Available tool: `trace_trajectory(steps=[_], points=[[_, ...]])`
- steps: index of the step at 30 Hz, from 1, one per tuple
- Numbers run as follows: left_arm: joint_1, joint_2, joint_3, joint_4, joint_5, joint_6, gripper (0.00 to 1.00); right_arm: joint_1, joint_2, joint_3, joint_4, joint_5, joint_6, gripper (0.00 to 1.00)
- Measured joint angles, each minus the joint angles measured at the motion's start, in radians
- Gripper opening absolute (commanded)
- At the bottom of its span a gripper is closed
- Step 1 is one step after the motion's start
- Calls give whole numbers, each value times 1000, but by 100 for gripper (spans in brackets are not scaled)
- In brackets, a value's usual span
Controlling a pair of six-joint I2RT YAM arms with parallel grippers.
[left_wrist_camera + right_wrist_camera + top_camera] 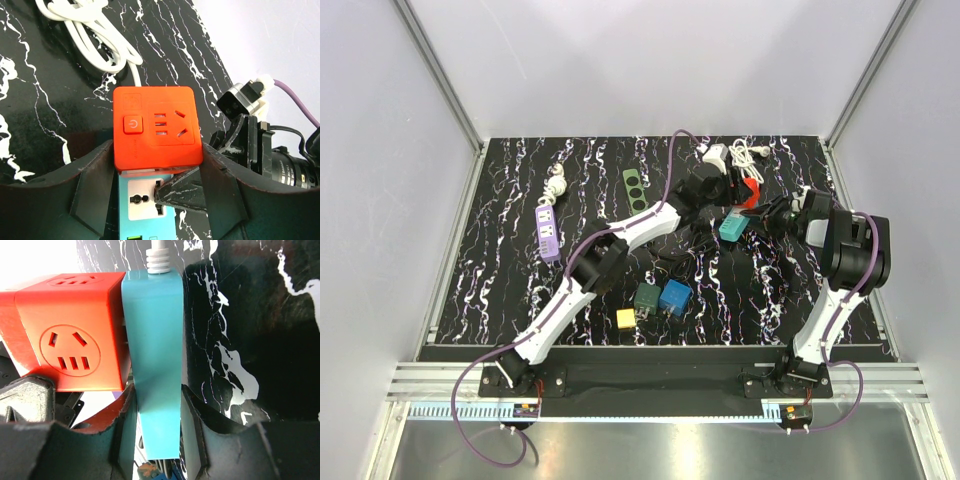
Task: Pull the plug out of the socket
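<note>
Bare tabletop by the yellow cube lies back below my left gripper. Next, my left gripper will lift the orange cube off the power strip, then swing back and down to release it.
The orange cube plug sits against the socket face of the teal power strip; a thin pale seam shows between them. My left gripper is shut on the orange cube's sides. My right gripper is shut on the teal strip, with the orange cube against the strip's left face. One right finger lies over the strip's free socket. In the top view both grippers meet at the cube and the strip, at the back right of the table.
A coiled white cable lies behind the cube. A purple power strip, a green strip and a white plug with cable lie further left. Blue, green and yellow cubes sit near the front.
</note>
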Motion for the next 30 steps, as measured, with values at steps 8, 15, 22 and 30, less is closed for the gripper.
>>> trace_trajectory(steps=[8,15,22,30], points=[[9,3,12,2,6,-24,0,7,-6,31,-47,14,-29,0],[16,4,20,-4,-11,-77,0,18,-11,51,-76,31,-45,0],[63,28,112,66,-28,-146,0,19,-12,51,-124,61,-73,0],[133,10,100,197,-28,-152,0,19,-12,51,-124,59,-83,0]])
